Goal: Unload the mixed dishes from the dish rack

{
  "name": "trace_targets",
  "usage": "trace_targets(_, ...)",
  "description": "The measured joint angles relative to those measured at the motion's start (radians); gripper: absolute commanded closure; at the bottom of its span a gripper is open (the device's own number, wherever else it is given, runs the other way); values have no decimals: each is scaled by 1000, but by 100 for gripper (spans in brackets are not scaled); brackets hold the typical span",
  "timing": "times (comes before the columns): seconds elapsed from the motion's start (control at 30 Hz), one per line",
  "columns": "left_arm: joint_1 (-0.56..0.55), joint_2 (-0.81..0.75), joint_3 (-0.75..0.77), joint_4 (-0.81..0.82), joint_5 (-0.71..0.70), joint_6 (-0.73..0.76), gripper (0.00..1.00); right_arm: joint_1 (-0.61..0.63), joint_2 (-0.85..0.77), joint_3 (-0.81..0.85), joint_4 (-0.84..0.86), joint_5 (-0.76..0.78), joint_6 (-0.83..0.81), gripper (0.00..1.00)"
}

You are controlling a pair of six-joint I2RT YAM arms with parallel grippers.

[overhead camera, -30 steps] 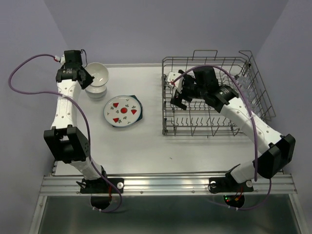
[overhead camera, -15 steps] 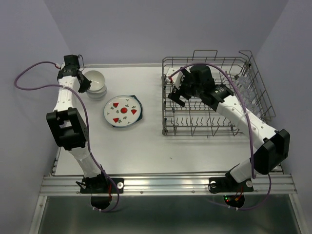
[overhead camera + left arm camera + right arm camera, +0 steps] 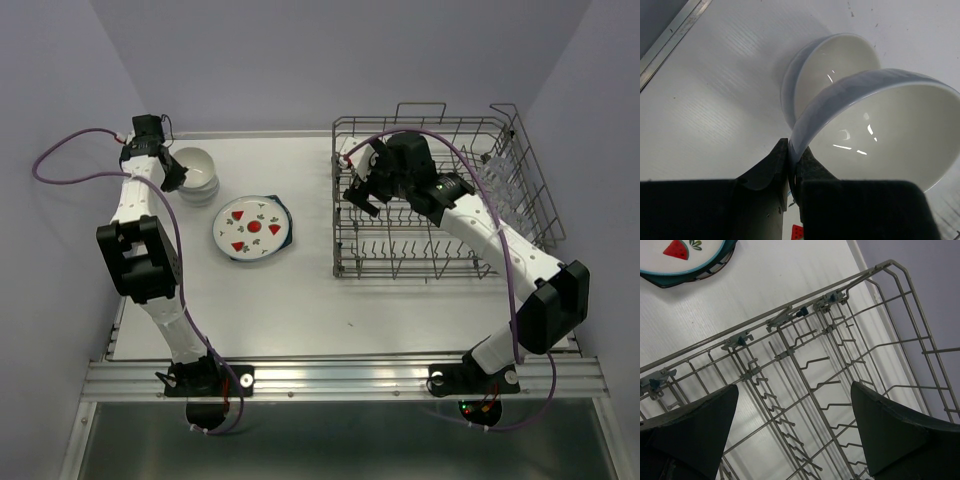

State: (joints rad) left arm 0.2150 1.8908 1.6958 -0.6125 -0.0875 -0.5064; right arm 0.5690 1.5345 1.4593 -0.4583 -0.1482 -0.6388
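Next, my left gripper needs to carry the small white bowl over the second bowl's opening, then down until they nest.
My left gripper is shut on the rim of a small white bowl. It holds that bowl just over a second white bowl standing on the table at the back left. The watermelon plate lies on the dark teal plate in the left middle. The grey wire dish rack stands on the right. My right gripper hangs open over the rack's left end, with only bare tines between its fingers.
The rack's taller wire side section rises at the far right, with faint clear glass shapes in it. A purple wall runs close behind the table. The table's left metal edge lies near the bowls.
My left arm has moved almost straight down with the bowl, bringing it close over the second bowl. My right gripper has shifted slightly left over the rack, still open.
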Motion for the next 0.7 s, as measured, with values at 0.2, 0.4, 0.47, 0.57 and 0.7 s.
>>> trace_targets(0.2,10,20,0,15,-7,-10,100,0,4,0,2,11,0,0)
trace_targets(0.4,16,34,0,31,-24,-21,100,-6,13,0,2,15,0,0)
trace_targets(0.47,16,40,0,38,-26,-27,100,-6,14,0,3,18,0,0)
trace_targets(0.57,16,54,0,46,-27,-38,100,-7,14,0,3,18,-1,0)
trace_targets(0.7,16,89,17,39,-28,-47,100,-7,14,0,3,19,-1,0)
